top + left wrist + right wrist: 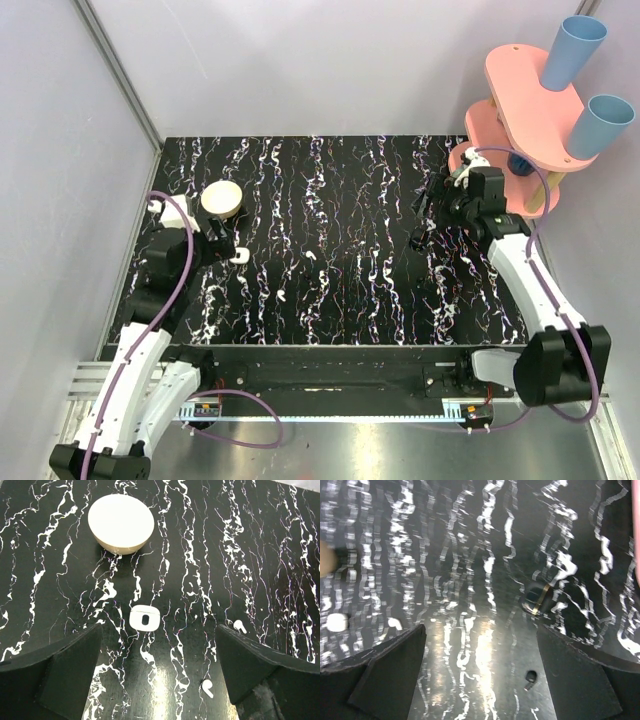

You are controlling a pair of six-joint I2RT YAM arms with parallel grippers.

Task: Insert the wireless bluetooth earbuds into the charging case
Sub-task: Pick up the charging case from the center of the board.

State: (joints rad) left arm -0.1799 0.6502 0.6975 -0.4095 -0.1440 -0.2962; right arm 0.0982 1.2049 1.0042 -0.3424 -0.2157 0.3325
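Observation:
Next I should turn and bring my right gripper down to close around the black charging case [421, 238] [538, 598], which lies below my open fingers and toward the right in the wrist view.
The cream round object sits at the table's back left; in the left wrist view it [120, 523] lies ahead to the left. Two tiny white earbuds [311, 256] [283, 297] lie on the black marbled table, seen in the left wrist view ahead right [240, 625] and near the right finger [207, 688]. My left gripper [224, 240] [159, 631] is open and empty, just near of the cream round object. My right gripper [425, 213] [481, 629] is open and empty at the back right.
A small white rounded-square piece with a dark oval hole [144, 618] [238, 254] lies between my left fingers' line and the cream round object. A black charging case with a gold band [538, 600] and a small dark bit [530, 677] lie by my right gripper. A pink stand [525, 100] with blue cups [572, 50] stands at the back right.

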